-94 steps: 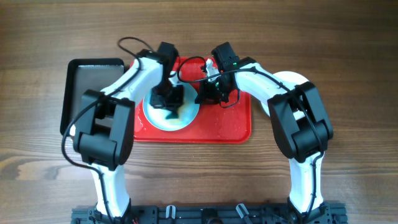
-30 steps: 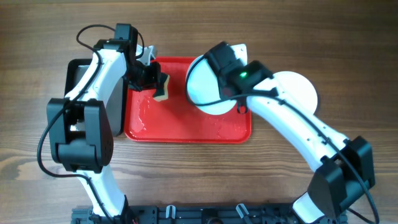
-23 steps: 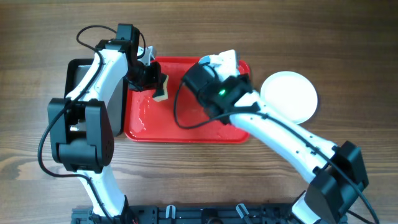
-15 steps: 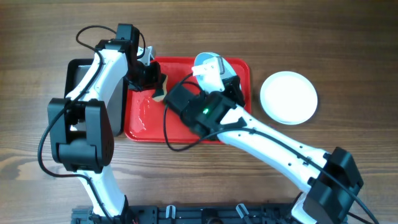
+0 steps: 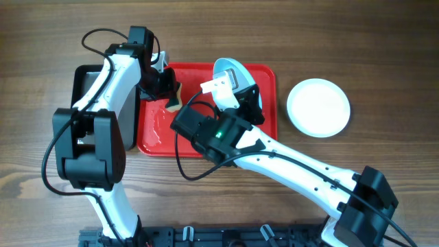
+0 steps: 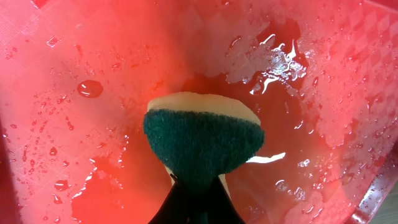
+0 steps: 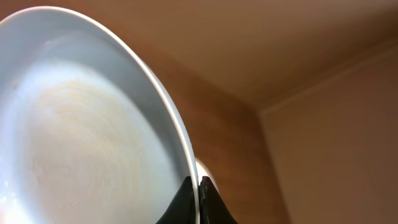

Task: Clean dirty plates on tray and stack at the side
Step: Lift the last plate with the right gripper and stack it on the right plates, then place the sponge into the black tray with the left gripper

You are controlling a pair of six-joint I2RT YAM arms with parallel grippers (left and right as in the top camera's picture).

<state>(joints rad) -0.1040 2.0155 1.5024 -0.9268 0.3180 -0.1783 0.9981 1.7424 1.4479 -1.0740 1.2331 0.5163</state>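
Next, my right gripper will turn the pale blue plate flat, then bring it down over a white plate point(image 5: 318, 108) beside the tray.
In the overhead view my right gripper point(image 5: 241, 88) is shut on the rim of a pale blue plate point(image 5: 230, 71) and holds it tilted on edge above the back middle of the red tray point(image 5: 158, 130). The right wrist view shows the jaws point(image 7: 198, 194) pinching that plate's rim point(image 7: 93, 124). A white plate point(image 5: 319, 108) lies on the table to the right of the tray. My left gripper point(image 5: 168, 92) is shut on a green and yellow sponge point(image 6: 202, 140) at the tray's wet back left corner point(image 6: 74, 50).
A black tray point(image 5: 92, 103) lies to the left of the red tray, partly under my left arm. My right arm stretches across the front of the red tray. Water beads and puddles cover the red tray's floor. The table is brown wood.
My right arm has lifted the plate off the tray, swung it to the back middle and tipped it on edge. The left gripper with the sponge moved to the tray's corner.
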